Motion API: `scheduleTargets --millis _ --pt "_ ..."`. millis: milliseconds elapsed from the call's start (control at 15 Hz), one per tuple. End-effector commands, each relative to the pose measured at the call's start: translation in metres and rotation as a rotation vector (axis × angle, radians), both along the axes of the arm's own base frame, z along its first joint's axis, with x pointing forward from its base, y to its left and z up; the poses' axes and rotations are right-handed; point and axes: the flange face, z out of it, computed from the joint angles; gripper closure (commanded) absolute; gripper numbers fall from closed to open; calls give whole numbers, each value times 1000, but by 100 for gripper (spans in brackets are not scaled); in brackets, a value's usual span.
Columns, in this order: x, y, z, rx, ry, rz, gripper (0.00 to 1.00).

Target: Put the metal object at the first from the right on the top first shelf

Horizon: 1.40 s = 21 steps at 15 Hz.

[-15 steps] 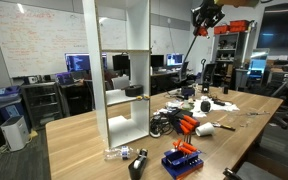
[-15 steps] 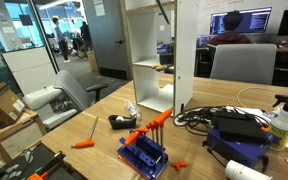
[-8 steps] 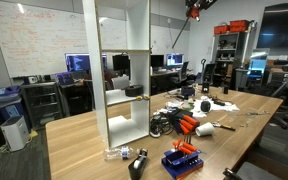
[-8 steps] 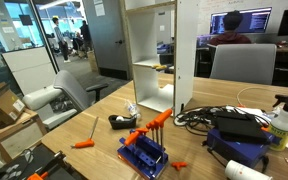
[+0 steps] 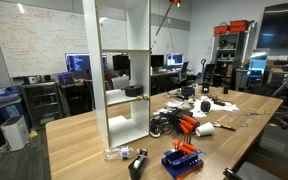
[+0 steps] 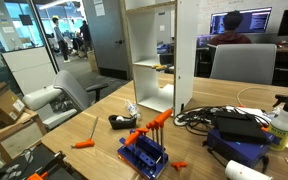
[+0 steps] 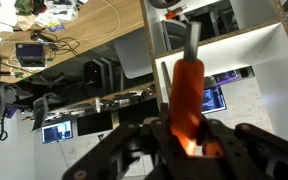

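My gripper moves toward the white shelving unit next, then lowers the metal object over the unit's upper board to release it.
In the wrist view my gripper (image 7: 187,138) is shut on the metal object (image 7: 187,85), an orange-handled tool whose dark metal end (image 7: 191,40) points away from me. Behind it stand the white boards of the shelving unit (image 7: 246,60). In an exterior view the gripper (image 5: 175,3) shows only at the top edge, high up and to the right of the tall white shelving unit (image 5: 124,70). That unit's uppermost part is cut off there. The top first shelf (image 6: 152,7) shows in an exterior view, where the gripper is out of view.
A blue tool holder (image 5: 182,160) with orange-handled tools stands on the wooden table (image 5: 84,140), also in an exterior view (image 6: 144,152). A loose orange tool (image 6: 84,144) lies nearby. Cables and a black box (image 6: 239,125) lie beside the unit. Lower boards hold dark items (image 5: 132,90).
The gripper with the orange tool has moved left toward the shelving unit and risen, so it is now almost out of the top of the exterior view.
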Motion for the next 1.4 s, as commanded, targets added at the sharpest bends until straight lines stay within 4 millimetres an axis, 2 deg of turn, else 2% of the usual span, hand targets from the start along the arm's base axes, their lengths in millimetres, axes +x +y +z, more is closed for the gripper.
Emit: scheduleTargets --millis 0,267,533,733,1067,1333 --pt "45 19 29 41 -71 -3 89" --pt "99 37 38 68 -78 13 89" --pt "160 53 30 93 -63 45 89" --pt "204 64 17 100 -38 65 89" --pt "278 79 -17 99 36 110 89" --pt "323 73 -45 116 120 111 90"
